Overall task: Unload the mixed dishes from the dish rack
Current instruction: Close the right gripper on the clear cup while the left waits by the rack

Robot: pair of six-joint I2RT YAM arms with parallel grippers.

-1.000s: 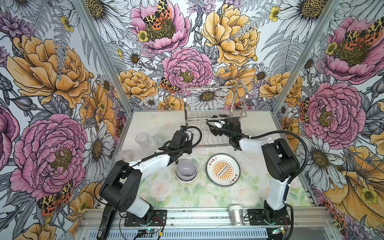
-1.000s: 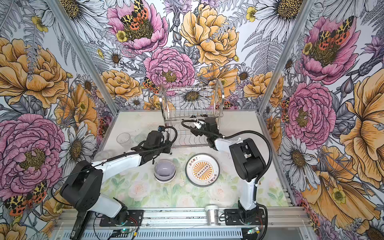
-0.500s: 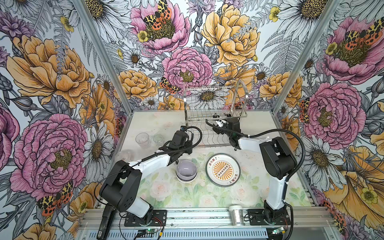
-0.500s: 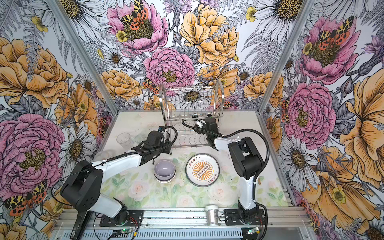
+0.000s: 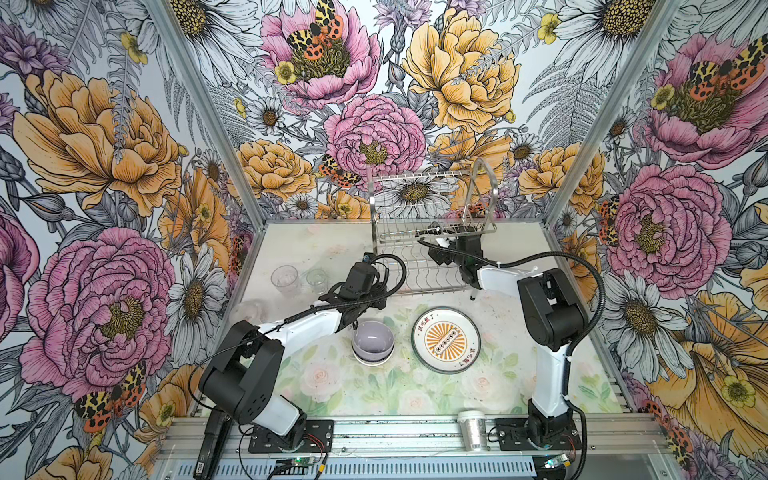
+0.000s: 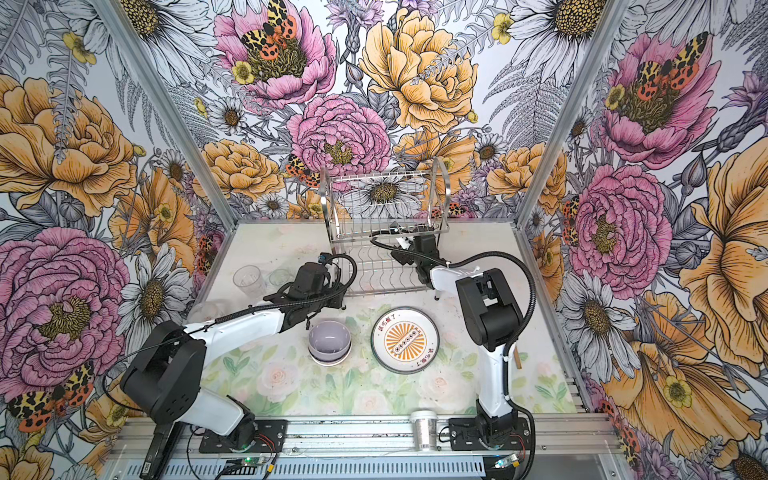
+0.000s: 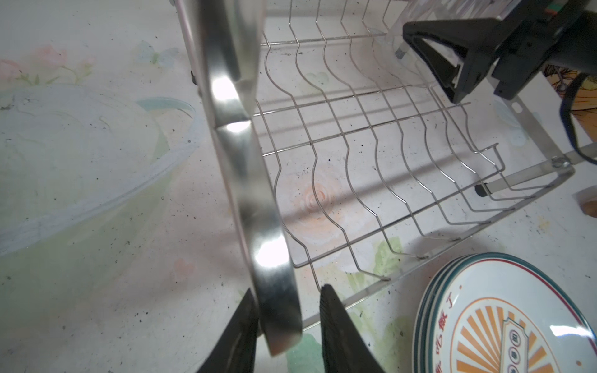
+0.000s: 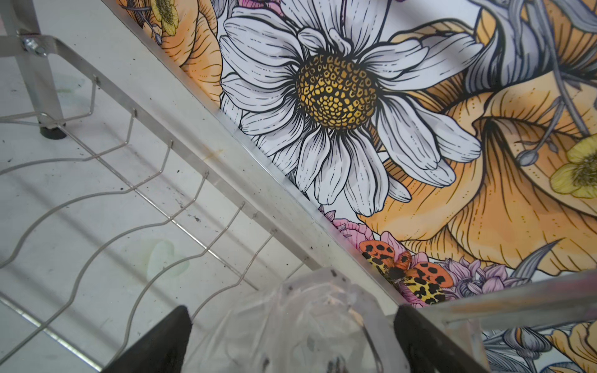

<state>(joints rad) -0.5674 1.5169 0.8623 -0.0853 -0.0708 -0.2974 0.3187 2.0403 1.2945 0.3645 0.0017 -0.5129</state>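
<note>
I should next keep my right gripper under the upper shelf and close its wide-open fingers on the small clear glass [image 8: 307, 323], because the glass is already between them.
The chrome dish rack [image 5: 415, 199] [image 6: 382, 195] stands at the back of the table, both shelves bare in the top views. My left gripper [image 7: 286, 292] [image 5: 376, 300] is shut on the rack's arched side frame [image 7: 258, 200] near its foot. My right gripper [image 8: 290, 313] [image 5: 436, 245] reaches under the upper shelf, open wide, with a small clear glass [image 8: 307, 323] loose between its fingers. On the table lie a lavender bowl [image 5: 372, 341] [image 6: 329, 341] and the sunburst plate [image 5: 446, 339] [image 7: 504, 316] on top of a stack.
Clear glasses [image 5: 284, 278] [image 5: 316, 277] [image 5: 253, 309] stand on the table left of the rack, close to my left arm. A silver glittery cup [image 5: 471, 428] sits on the front rail. The floral back wall [image 8: 336, 90] is just behind the rack.
My right gripper has pushed a little deeper toward the back under the rack's upper shelf. The left arm has stayed still on the frame.
</note>
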